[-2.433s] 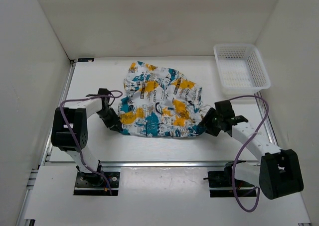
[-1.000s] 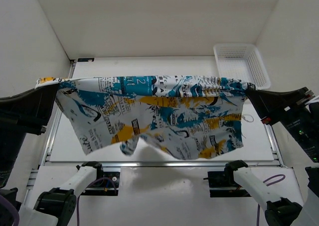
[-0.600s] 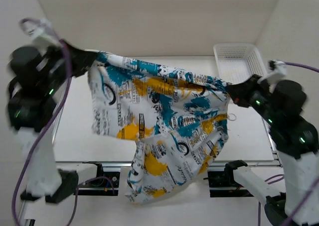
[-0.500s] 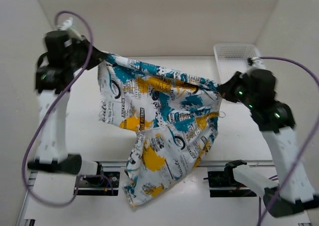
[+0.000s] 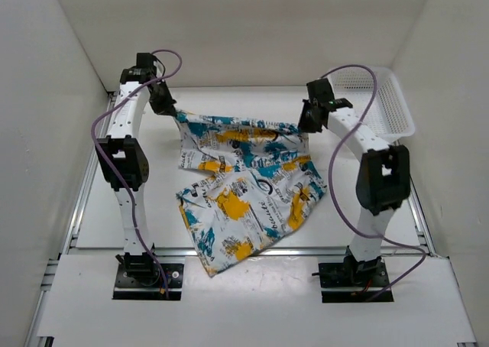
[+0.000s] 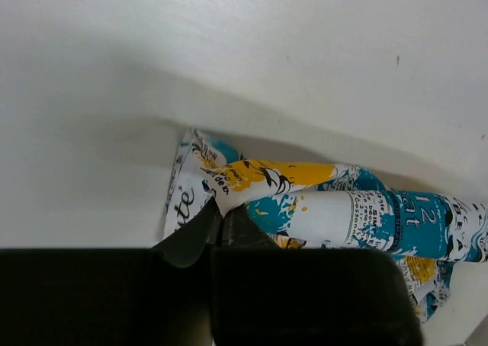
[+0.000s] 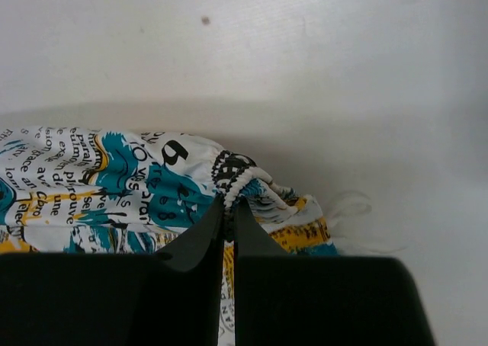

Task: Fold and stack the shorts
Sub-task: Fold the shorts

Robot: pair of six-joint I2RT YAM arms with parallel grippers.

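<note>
The cloth lies flat at the spread shorts' edge on the basket side. My right gripper will move back and down to that edge to let go of the waistband corner.
The shorts (image 5: 248, 183), white with teal, yellow and black print, lie partly spread over the table, waistband at the right, one leg's outer side stretched along the far side, the other leg trailing to the near edge. My left gripper (image 5: 173, 110) is shut on the corner of a leg's hem, low over the far left of the table. My right gripper (image 5: 303, 125) is shut on the waistband. In the left wrist view the fingers (image 6: 221, 222) pinch the corner of a leg's hem. In the right wrist view the fingers (image 7: 229, 216) clamp the waistband of the shorts (image 7: 114, 186).
A white mesh basket (image 5: 382, 106) stands at the far right corner, just behind the right arm. White walls enclose the table on three sides. Purple cables loop from both arms. A metal rail runs along the table's near edge (image 5: 244, 250).
Both arms have swung from high in front of the camera down to the far side of the table, carrying the shorts. The shorts went from hanging in the air to lying partly on the table.
</note>
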